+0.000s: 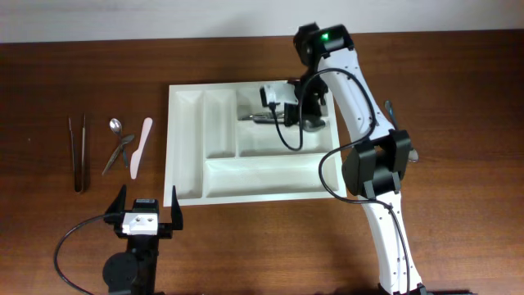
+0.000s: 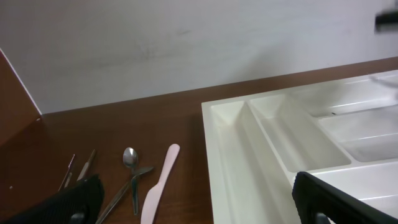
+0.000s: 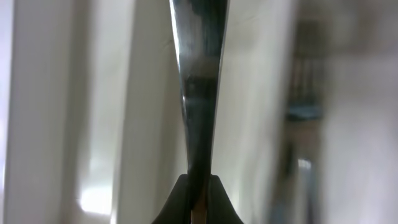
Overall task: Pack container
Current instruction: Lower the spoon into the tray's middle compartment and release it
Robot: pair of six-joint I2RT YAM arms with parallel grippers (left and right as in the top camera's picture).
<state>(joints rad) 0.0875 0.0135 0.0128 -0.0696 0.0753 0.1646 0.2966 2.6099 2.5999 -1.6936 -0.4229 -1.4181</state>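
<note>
I will next lower my right gripper into the tray's empty middle section (image 1: 270,144) (image 3: 234,134) beside the far section and let go of the metal utensil, as the far one already has a second utensil in it.
A white cutlery tray (image 1: 188,184) with several compartments lies mid-table and also shows in the left wrist view (image 2: 249,155). My right gripper (image 1: 277,111) hangs over its upper right compartment, shut on a metal utensil (image 1: 260,118). In the right wrist view the fingers (image 3: 199,196) pinch the utensil's shiny handle (image 3: 199,74), which runs up the frame. A second utensil (image 3: 305,106) lies blurred in the tray to the right. My left gripper (image 1: 147,205) is open and empty at the tray's front left corner, and its fingers (image 2: 199,211) frame the left wrist view.
Left of the tray on the brown table lie a pink plastic knife (image 1: 141,146) (image 2: 158,185), a spoon (image 1: 115,125) (image 2: 129,157), another metal utensil (image 1: 119,153) and a pair of thin dark sticks (image 1: 78,152). The right arm crosses the tray's right edge.
</note>
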